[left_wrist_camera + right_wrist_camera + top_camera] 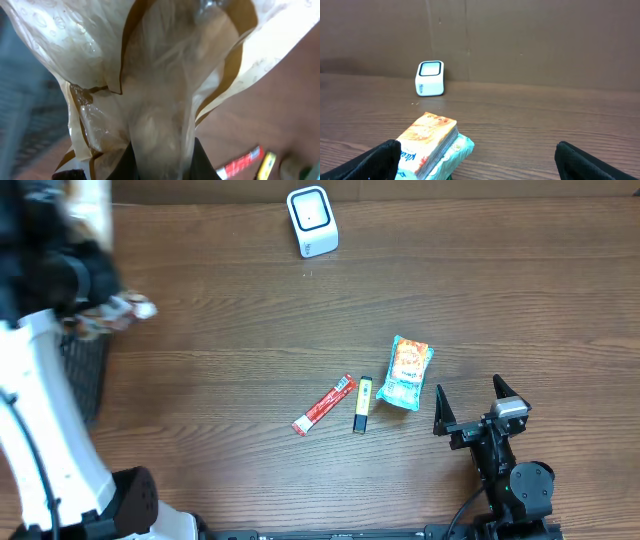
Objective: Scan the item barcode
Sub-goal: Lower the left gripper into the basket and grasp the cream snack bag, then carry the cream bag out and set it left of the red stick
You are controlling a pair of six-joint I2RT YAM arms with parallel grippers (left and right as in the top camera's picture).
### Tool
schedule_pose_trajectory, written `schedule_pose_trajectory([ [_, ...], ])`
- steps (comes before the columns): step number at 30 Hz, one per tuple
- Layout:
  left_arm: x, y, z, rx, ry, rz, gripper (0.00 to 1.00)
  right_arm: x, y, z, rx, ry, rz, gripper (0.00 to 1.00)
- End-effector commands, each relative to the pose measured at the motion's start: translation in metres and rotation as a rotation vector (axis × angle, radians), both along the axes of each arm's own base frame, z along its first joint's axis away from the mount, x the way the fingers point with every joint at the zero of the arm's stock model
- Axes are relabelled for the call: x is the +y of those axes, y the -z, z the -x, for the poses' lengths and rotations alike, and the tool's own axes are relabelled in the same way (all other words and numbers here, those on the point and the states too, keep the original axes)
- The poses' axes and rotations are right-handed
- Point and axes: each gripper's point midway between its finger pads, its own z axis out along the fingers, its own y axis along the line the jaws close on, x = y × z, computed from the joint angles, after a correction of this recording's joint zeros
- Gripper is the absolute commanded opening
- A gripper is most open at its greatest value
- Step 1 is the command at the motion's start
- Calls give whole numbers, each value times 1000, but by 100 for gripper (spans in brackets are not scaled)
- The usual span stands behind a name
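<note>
My left gripper swings to its right in the overhead view, goes down and releases the packet [128, 310] next, since bare tabletop [244, 398] beside the red sachet lies below.
My left gripper [162, 167] is shut on a crinkly clear and white plastic packet with brown trim [165, 75], which fills the left wrist view. From overhead, that packet [128, 310] hangs at the far left of the table, above a black basket's edge. The white barcode scanner [312, 221] stands at the back centre, and the right wrist view also catches the scanner [430, 78]. My right gripper [469, 392] rests open at the front right, nothing between its fingers [380, 160].
An orange and teal tissue pack lies just left of the right gripper. A red stick sachet [323, 405] and a small yellow item [362, 403] lie at mid-table. A black mesh basket [88, 375] stands at the left edge.
</note>
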Motion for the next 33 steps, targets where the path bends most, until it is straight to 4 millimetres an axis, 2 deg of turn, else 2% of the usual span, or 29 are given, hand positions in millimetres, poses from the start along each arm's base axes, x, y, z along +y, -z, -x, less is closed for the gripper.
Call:
schedule_pose_trajectory([
  [1,-25,37,-3,120,79,-42,4,-3,2,-1,-5,16,4,100],
  [8,-77,135,4,341,167,-85,4,-3,2,-1,-5,16,4,100],
  [12,-92,192,18,426,196,-152,4,-3,2,-1,-5,16,4,100],
  [17,-108,245,37,479,258,-195,4,-3,2,-1,-5,16,4,100],
  [18,-110,255,41,488,270,-200,8,-3,2,-1,-5,16,4,100],
  [19,-111,261,44,493,276,-203,17,-3,2,-1,-5,16,4,100],
  [21,-113,271,49,505,285,-198,66,-3,2,-1,-5,16,4,100],
  [22,-114,273,50,506,293,-189,82,-3,2,-1,-5,16,4,100],
  [25,-116,266,43,489,324,-186,84,-3,2,-1,-5,16,4,100],
  [28,-118,244,29,447,325,-175,84,-3,2,-1,-5,16,4,100],
  [31,-137,220,17,392,349,-89,79,-3,2,-1,-5,16,4,100],
  [33,-155,211,14,369,383,-9,77,-3,2,-1,-5,16,4,100],
])
